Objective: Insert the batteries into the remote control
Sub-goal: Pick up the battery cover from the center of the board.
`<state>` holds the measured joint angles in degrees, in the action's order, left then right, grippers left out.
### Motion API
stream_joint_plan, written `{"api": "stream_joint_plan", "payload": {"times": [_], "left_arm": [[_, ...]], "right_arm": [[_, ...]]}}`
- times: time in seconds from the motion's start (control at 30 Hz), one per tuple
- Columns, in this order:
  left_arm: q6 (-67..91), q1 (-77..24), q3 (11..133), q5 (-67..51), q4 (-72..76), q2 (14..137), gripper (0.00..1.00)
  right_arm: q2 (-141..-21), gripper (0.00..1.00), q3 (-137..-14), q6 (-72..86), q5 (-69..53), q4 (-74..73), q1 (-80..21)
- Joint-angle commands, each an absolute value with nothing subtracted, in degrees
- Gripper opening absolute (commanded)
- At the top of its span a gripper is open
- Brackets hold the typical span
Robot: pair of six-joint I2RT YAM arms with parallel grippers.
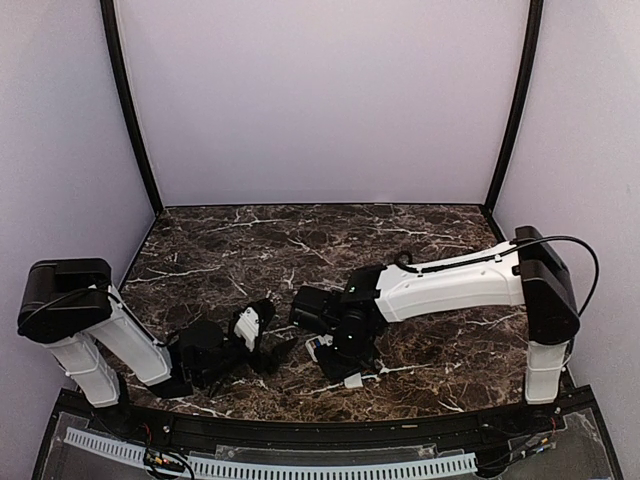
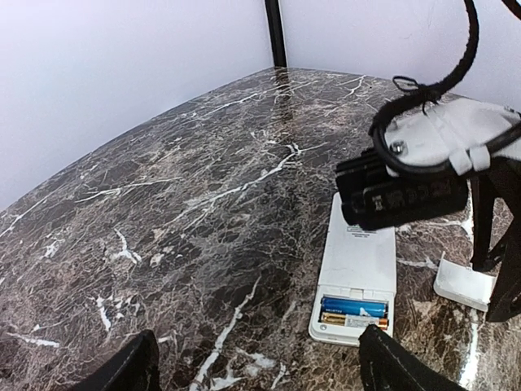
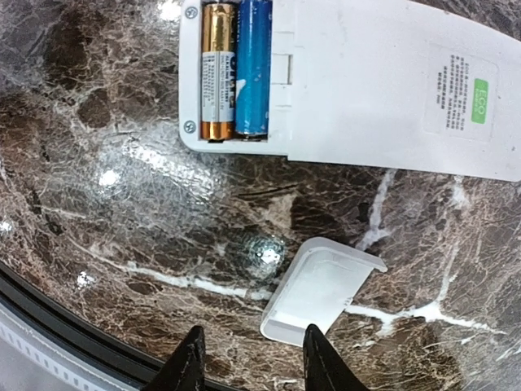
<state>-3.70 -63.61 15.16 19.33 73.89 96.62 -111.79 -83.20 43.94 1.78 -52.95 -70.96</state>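
Both batteries sit in the uncovered bay, so the robot's right gripper should lower onto the white cover, with a finger on either side of its long edge facing the left gripper.
The remote control [image 3: 366, 90] lies back side up on the marble, its battery bay uncovered. Two batteries sit side by side in the bay: a bluish one [image 3: 253, 65] and a gold-tan one [image 3: 218, 69]. The left wrist view shows the same remote control [image 2: 358, 261] with the blue battery [image 2: 352, 306] above the tan battery [image 2: 348, 319]. My right gripper [image 3: 254, 362] hovers open at the edge of the small white cover, holding nothing. My left gripper [image 2: 260, 375] stands open near the remote's bay end, with its right finger [image 2: 395, 366] just short of the remote.
The small flat white cover [image 3: 321, 289] lies inside up on the marble beside the remote, close to my right gripper's finger; it also shows as cover [image 2: 464, 285]. The right arm [image 2: 407, 191] hangs over the remote's far end. The table's black front rim [image 3: 49, 314] is close.
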Motion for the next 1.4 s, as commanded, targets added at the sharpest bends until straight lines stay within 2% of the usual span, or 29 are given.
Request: {"api": "stream_joint_plan", "payload": {"times": [0.0,0.2,0.4,0.6,0.8,0.9,0.97,1.03,1.2,1.37], "left_arm": [[-3.75,-63.81,14.63,21.91,70.34,94.08,0.84],[-3.74,-63.81,14.50,22.16,69.09,92.76,0.84],[-3.60,-63.81,14.94,21.55,68.20,92.93,0.84],[-3.48,-63.81,14.94,21.49,68.12,92.92,0.84],[-4.43,-63.81,14.87,18.01,68.53,92.49,0.83],[-8.07,-63.92,14.45,9.03,67.56,89.23,0.78],[-12.01,-64.47,15.74,0.34,60.63,84.05,0.75],[-16.53,-66.77,19.81,-3.33,47.26,77.92,0.73],[-24.94,-73.68,27.77,-2.97,29.30,71.96,0.71],[-34.77,-76.57,36.36,-0.67,11.56,68.14,0.73]], "right_arm": [[-115.28,0.37,-86.47,45.80,3.86,-56.17,-71.67],[-117.80,0.24,-86.55,45.92,4.97,-57.46,-71.71],[-117.90,0.16,-84.03,45.56,2.87,-54.75,-71.67],[-117.41,0.00,-81.57,44.17,0.32,-51.94,-71.54],[-114.24,0.00,-78.91,37.32,-6.34,-46.43,-69.94],[-110.22,0.00,-77.43,31.03,-12.51,-44.26,-68.61],[-107.49,0.00,-76.67,27.48,-17.27,-44.33,-67.08],[-105.07,0.00,-76.11,24.28,-21.69,-45.30,-65.34],[-99.99,0.00,-75.36,16.92,-31.46,-46.14,-61.85],[-97.02,0.00,-77.26,14.45,-34.92,-49.99,-61.14]]}}
